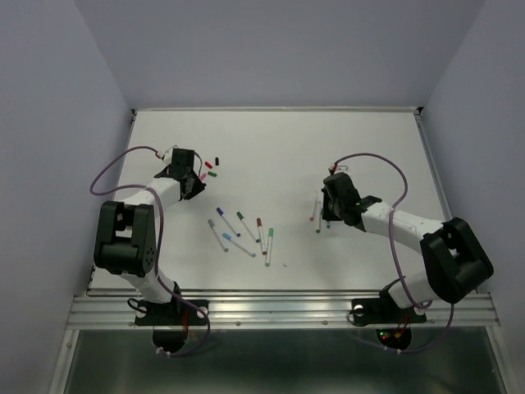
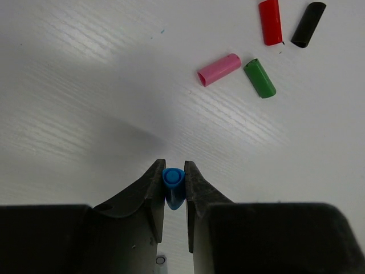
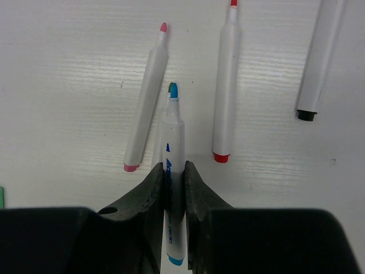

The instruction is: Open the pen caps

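The left gripper needs to go down to the bare table just short of the pink cap and let go, because the other loose caps already lie together ahead.
My left gripper (image 2: 173, 171) is shut on a small blue pen cap (image 2: 173, 180), held just above the table. Four loose pen caps lie ahead of it to the right: pink (image 2: 219, 69), green (image 2: 260, 78), red (image 2: 270, 21) and black (image 2: 308, 24). My right gripper (image 3: 173, 168) is shut on the white barrel of a blue pen (image 3: 174, 142), whose blue tip is bare. Under and beside it lie uncapped pens: pink (image 3: 147, 97), red (image 3: 226, 85) and black (image 3: 319, 57). In the top view the left gripper (image 1: 197, 182) is at far left and the right gripper (image 1: 326, 205) at right.
Several capped pens (image 1: 246, 230) lie scattered in the middle of the white table (image 1: 279, 139), between the two arms. Purple cables loop above each arm. The metal rail (image 1: 279, 308) runs along the near edge.
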Motion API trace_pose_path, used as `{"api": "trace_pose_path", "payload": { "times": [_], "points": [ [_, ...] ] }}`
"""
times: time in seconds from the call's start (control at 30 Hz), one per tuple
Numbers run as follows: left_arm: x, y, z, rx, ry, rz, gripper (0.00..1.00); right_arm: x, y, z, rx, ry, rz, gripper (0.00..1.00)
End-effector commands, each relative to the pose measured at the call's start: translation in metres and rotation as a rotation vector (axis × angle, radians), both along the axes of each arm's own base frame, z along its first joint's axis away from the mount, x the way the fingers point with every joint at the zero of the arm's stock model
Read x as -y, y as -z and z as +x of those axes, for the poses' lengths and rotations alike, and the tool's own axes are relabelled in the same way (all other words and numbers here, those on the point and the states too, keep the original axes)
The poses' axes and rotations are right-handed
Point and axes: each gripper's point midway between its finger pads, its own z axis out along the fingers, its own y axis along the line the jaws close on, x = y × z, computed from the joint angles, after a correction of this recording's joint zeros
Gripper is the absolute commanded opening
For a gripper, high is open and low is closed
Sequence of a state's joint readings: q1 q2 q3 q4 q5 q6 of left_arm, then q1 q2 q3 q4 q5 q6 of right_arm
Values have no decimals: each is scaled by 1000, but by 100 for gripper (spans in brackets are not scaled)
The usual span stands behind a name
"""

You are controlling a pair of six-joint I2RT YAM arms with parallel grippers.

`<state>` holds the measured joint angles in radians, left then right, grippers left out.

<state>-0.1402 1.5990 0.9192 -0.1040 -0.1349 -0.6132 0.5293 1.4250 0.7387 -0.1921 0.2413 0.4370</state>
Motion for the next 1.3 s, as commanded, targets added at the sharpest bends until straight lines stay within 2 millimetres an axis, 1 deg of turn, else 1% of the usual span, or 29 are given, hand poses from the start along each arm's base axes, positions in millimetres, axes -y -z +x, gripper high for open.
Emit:
{"api": "trace_pose_path", "payload": {
  "times": [0.0, 0.1, 0.13, 0.2, 0.23, 0.27, 0.37, 0.4, 0.47, 0.5, 0.53, 0.57, 0.6, 0.63, 0.67, 0.73, 0.77, 0.8, 0.87, 0.93, 1.0, 1.03, 1.07, 1.1, 1.13, 1.17, 1.2, 1.23, 1.27],
  "points": [
    [-3, -16, 17, 40, -3, 24, 11, 0, -12, 17, 42, 17, -12, 17],
    [-2, -11, 19, 27, 3, 26, 15, 1, -8, 18, 34, 33, -17, 25],
    [-3, -8, 20, 21, 2, 30, 16, 1, -8, 18, 34, 35, -15, 26],
    [-3, -7, 21, 17, 1, 32, 16, 1, -10, 18, 38, 38, -13, 35],
    [-3, -3, 21, 9, 1, 33, 16, 1, -11, 19, 39, 39, -14, 41],
    [-3, -3, 23, 9, 2, 32, 16, 1, -14, 20, 45, 44, -12, 45],
    [-1, 3, 27, -6, 10, 29, 17, 2, -22, 20, 52, 45, -9, 49],
    [0, 5, 28, -10, 10, 25, 17, 1, -24, 19, 54, 41, -3, 54],
    [3, 10, 29, -22, 18, 16, 18, -2, -28, 16, 53, 19, 9, 59],
    [4, 12, 29, -27, 20, 14, 22, -4, -34, 16, 66, 7, 24, 64],
    [4, 14, 30, -31, 19, 14, 25, -5, -37, 14, 73, -12, 27, 66],
    [5, 13, 30, -30, 20, 11, 27, -10, -44, 12, 82, -40, 54, 71],
    [5, 13, 31, -28, 19, 10, 31, -12, -43, 10, 74, -56, 60, 76],
    [6, 13, 31, -28, 20, 10, 36, -14, -50, 9, 88, -68, 76, 87],
    [6, 11, 32, -22, 20, 9, 38, -16, -52, 8, 92, -83, 84, 100],
    [9, 10, 32, -19, 24, 5, 46, -23, -56, 2, 82, -124, 116, 100],
    [10, 9, 32, -18, 29, 5, 46, -27, -56, -1, 71, -146, 134, 100],
    [11, 9, 32, -18, 32, 5, 51, -28, -56, -3, 64, -151, 139, 100],
    [11, 8, 30, -16, 33, 4, 56, -40, -56, -12, 60, -190, 141, 100],
    [13, 2, 29, -4, 36, -1, 58, -55, -57, -24, 53, -236, 139, 100],
    [14, -1, 27, 2, 36, -5, 60, -64, -56, -32, 41, -245, 131, 100],
    [14, -9, 26, 18, 39, -9, 60, -71, -56, -37, 39, -260, 130, 100],
    [14, -11, 23, 21, 38, -10, 64, -84, -56, -46, 38, -280, 127, 100],
    [15, -14, 21, 27, 42, -15, 68, -90, -55, -51, 34, -289, 123, 100],
    [16, -26, 20, 54, 45, -22, 70, -97, -55, -55, 29, -301, 124, 100],
    [16, -31, 18, 63, 48, -24, 75, -103, -55, -57, 28, -290, 131, 100],
    [18, -47, 17, 103, 53, -33, 85, -112, -50, -65, 16, -308, 118, 100],
    [17, -45, 15, 97, 53, -33, 89, -116, -48, -67, 16, -306, 113, 100],
    [18, -61, 11, 135, 56, -39, 93, -120, -48, -69, 27, -289, 100, 100]
  ]
}}
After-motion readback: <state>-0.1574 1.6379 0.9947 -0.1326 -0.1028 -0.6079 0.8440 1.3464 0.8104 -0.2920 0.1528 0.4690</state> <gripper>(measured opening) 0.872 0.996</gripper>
